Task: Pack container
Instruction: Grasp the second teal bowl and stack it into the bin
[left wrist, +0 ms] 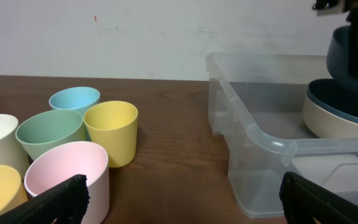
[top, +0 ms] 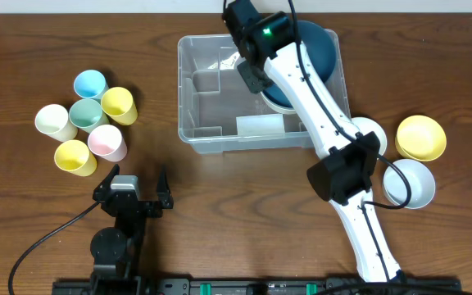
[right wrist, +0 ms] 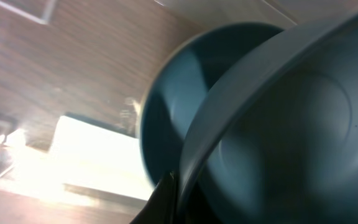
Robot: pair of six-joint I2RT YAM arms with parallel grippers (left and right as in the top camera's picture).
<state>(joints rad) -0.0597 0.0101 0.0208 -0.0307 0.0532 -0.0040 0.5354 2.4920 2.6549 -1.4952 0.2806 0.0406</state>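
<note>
I will next lower my right gripper to put the tilted dark teal bowl inside the second bowl (top: pixel 278 105) (right wrist: pixel 176 102) and let go of the teal bowl's rim, since the second bowl is below my gripper.
The clear plastic container (top: pixel 199 57) stands at the top middle of the table and also shows in the left wrist view (left wrist: pixel 253 130). My right gripper (top: pixel 256 74) reaches into it and is shut on the rim of a dark teal bowl (top: pixel 319 45), held tilted over the container's right half. In the right wrist view my finger (right wrist: pixel 174 190) pinches that bowl's rim (right wrist: pixel 278 124). A second bowl, dark inside and cream outside (left wrist: pixel 334 115), lies in the container under it. My left gripper (top: pixel 136 179) is open and empty near the front edge.
Several pastel cups (top: pixel 88 119) cluster at the left, close in front of my left gripper (left wrist: pixel 182 199). A white bowl (top: pixel 369 129), a yellow bowl (top: pixel 421 137) and a pale bowl (top: pixel 412 182) sit right of the container beside the right arm.
</note>
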